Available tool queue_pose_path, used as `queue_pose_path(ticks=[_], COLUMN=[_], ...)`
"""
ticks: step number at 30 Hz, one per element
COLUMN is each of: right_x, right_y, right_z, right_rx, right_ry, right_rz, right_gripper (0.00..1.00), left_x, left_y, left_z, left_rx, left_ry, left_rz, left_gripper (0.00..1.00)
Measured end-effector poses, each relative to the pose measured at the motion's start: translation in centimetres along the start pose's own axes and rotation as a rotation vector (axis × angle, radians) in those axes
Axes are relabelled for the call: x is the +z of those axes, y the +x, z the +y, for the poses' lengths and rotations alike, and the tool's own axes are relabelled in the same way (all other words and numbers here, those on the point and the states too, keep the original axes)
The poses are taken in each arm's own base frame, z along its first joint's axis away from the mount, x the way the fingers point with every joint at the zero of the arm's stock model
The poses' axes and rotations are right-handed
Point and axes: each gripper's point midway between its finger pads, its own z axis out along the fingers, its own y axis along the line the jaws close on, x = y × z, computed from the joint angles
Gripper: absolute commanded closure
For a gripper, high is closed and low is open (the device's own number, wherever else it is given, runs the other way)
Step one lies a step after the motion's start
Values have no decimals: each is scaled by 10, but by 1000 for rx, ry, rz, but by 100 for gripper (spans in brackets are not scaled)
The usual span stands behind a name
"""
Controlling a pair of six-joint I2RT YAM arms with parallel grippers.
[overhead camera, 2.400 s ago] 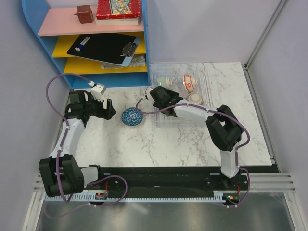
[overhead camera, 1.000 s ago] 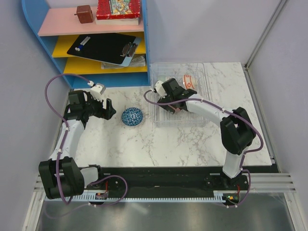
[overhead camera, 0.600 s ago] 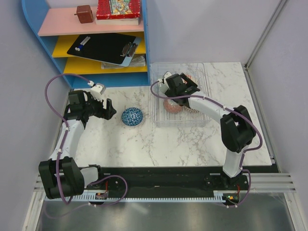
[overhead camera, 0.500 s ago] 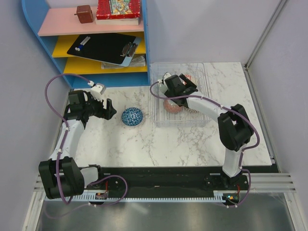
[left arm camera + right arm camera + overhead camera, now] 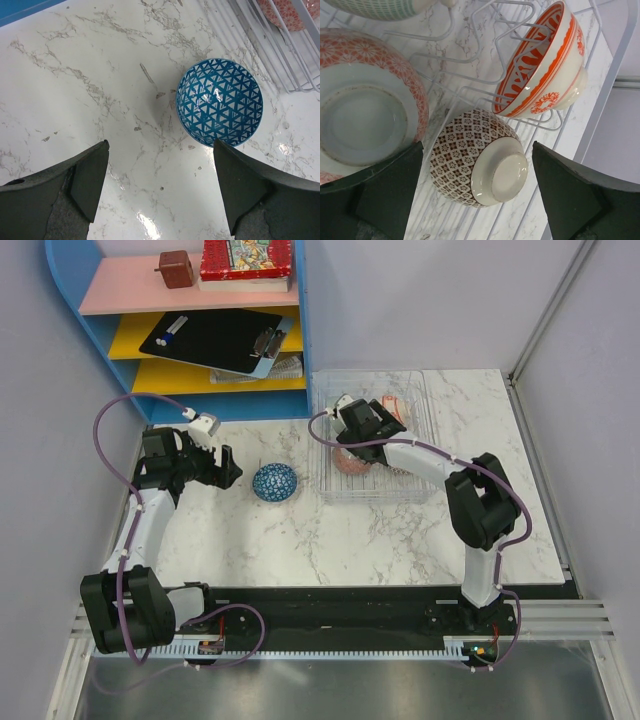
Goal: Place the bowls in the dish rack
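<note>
To the right in the top view, the blue bowl [image 5: 220, 102] sits rim up, so my left gripper should lower to straddle the bowl's rim farthest from the rack.
The clear dish rack [image 5: 405, 486] stands at the table's back right. In the right wrist view it holds an upturned orange-red floral bowl [image 5: 362, 107], a brown mesh-patterned bowl [image 5: 462, 150] lying base toward the camera, a white bowl with orange-red marks [image 5: 545, 70] on edge in the wires, and a pale green bowl [image 5: 375, 7] at the top edge. My right gripper [image 5: 477, 146] hangs open above the mesh bowl, holding nothing. A blue triangle-patterned bowl [image 5: 220, 102] sits upright on the marble, left of the rack. My left gripper [image 5: 161, 145] is open just short of it.
A blue shelf unit [image 5: 70, 335] with a black clipboard [image 5: 215, 340], a book and a small brown box stands at the back left, close behind the left arm. The rack's clear wall [image 5: 620, 65] rises right of the bowls. Grey walls enclose the table.
My right gripper has let go of the orange-red floral bowl in the rack's front left and drifted slightly over the other bowls. The left arm and the blue bowl have not moved.
</note>
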Motion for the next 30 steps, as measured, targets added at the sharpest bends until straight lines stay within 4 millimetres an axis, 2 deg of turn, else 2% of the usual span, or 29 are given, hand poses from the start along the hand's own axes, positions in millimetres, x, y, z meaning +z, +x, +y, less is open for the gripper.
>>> queue_pose_path(ticks=[13,18,23,25,27,30], right_x=[-12,-17,-26,-39,-61,-112], right_y=[-26,-30,-28,-26,-28,-36], right_z=[33,35,27,17,0,-40], right_rx=[48,28,-11,-15,3,67], right_ry=[-94,-64,-48,-75,-121,-181], right_rz=[-91,-98,-91,-85,-104,-198], right_gripper=[3,3,2,3,2,3], left_x=[1,6,12,14,17,19], left_y=[4,11,22,26,29,32], left_z=[-6,-8,-7,-7,-7,-10], left_rx=[-8,-27,-36,-40,-43,-37], left_ry=[30,56,72,79,86,98], left_rz=[4,26,59,73,84,92], left_gripper=[9,9,9,9,9,9])
